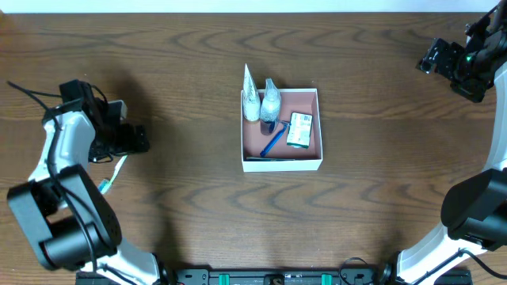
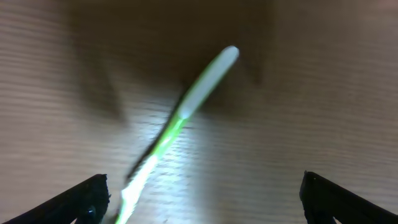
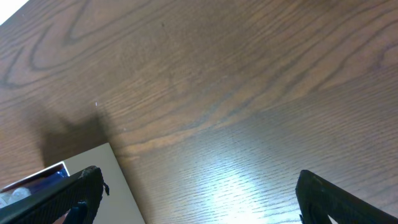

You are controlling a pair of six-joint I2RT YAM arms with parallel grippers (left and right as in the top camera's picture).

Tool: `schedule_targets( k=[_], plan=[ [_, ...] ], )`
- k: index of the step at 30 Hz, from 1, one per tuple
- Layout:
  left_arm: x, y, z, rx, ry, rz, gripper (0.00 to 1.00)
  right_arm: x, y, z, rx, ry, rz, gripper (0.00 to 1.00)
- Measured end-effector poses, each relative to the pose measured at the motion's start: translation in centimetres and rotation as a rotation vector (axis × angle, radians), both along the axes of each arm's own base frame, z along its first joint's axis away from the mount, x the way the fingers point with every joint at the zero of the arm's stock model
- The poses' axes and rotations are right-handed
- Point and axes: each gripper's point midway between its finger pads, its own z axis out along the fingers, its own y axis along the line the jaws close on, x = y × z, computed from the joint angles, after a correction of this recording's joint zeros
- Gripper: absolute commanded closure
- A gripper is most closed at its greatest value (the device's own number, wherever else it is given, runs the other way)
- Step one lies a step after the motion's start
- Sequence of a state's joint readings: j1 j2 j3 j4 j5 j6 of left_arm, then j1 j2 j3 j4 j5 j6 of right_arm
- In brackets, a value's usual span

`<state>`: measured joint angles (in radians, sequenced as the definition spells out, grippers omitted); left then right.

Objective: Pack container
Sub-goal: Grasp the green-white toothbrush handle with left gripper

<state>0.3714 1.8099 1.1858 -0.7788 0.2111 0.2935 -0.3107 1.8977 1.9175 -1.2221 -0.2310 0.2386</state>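
Note:
My left gripper lowers onto the green part of the toothbrush's handle next and closes, since the toothbrush lies on the table just below its open fingers.
The container [image 1: 320,127], a square shallow box with white walls and a pink inside, sits mid-table. It holds two clear tubes [image 1: 271,101], a blue razor [image 1: 273,142] and a small green soap box [image 1: 299,130]. Its white wall also shows in the right wrist view [image 3: 81,163]. A green and white toothbrush [image 1: 113,174] lies on the table at the left, blurred in the left wrist view [image 2: 186,106]. My left gripper [image 1: 135,139] is open just above the toothbrush, which lies near its left finger [image 2: 200,196]. My right gripper [image 1: 434,57] is open and empty at the far right [image 3: 199,193].
The dark wood table [image 1: 182,71] spreads around the container. The arm bases stand at the front left [image 1: 67,229] and front right [image 1: 475,206].

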Motion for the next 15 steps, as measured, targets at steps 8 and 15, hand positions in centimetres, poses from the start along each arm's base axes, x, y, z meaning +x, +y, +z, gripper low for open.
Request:
schedule_targets(
  k=[8, 15],
  plan=[
    [0.1, -0.4, -2.3, -0.042, 0.035, -0.009, 0.02, 0.0, 0.0, 0.0, 0.000, 0.000, 0.000, 0.01],
    [0.1, -0.1, -2.3, -0.017, 0.033, -0.039, 0.02, 0.0, 0.0, 0.0, 0.000, 0.000, 0.000, 0.01]
  ],
)
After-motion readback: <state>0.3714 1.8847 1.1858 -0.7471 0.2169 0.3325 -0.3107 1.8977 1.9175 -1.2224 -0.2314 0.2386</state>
